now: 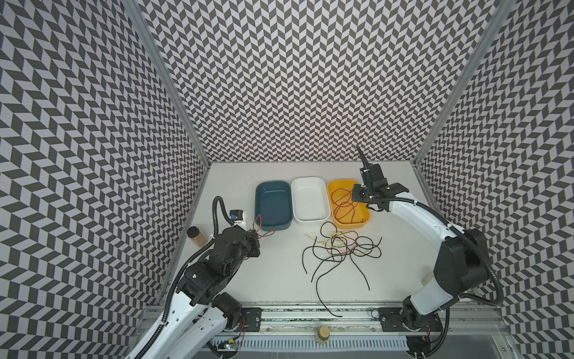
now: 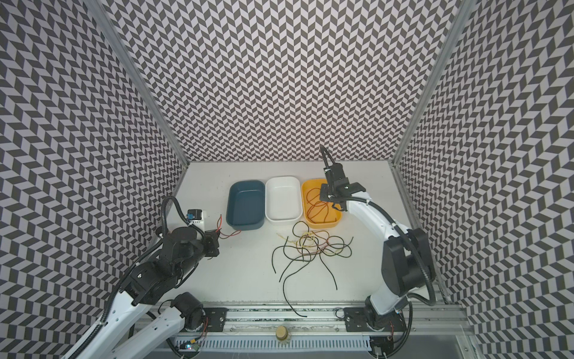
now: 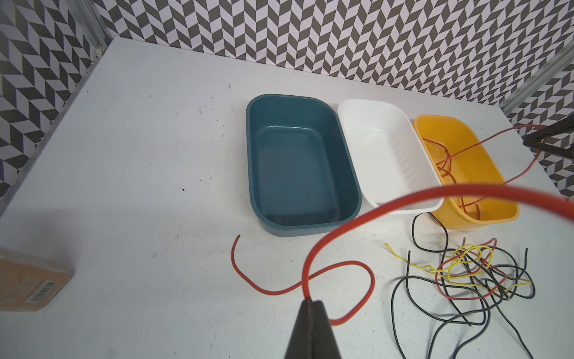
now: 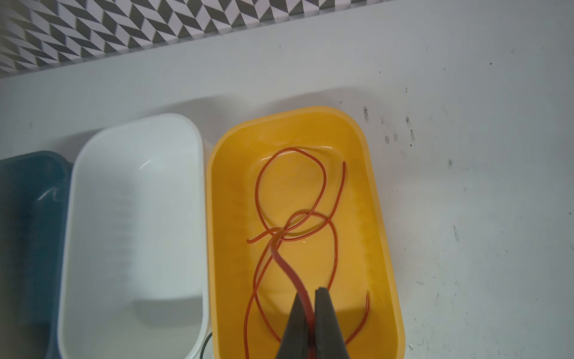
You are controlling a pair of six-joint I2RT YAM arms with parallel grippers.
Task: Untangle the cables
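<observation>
The hanging part of the red cable already runs into the loops inside the yellow tray, so my right gripper needs to go down toward the bottom of the tray and let go of the cable there.
A tangle of black, red and pale yellow cables (image 1: 341, 248) (image 3: 466, 273) lies on the white table in front of the trays. One black end runs over the front rail. My left gripper (image 3: 310, 303) (image 1: 256, 237) is shut on a red cable (image 3: 341, 267) that hangs looped in the air near the blue tray (image 1: 257, 202). My right gripper (image 4: 310, 298) (image 1: 360, 154) hangs high over the yellow tray (image 4: 223, 186) (image 1: 341, 181). It is shut on a red cable (image 4: 285, 264) rising from the red loops (image 4: 292, 186) coiled in that tray.
An empty white tray (image 1: 293, 199) stands between the blue and yellow ones. A brown-filled jar (image 1: 196, 236) stands by the left wall. Another jar (image 1: 323, 334) sits on the front rail. Patterned walls close in three sides.
</observation>
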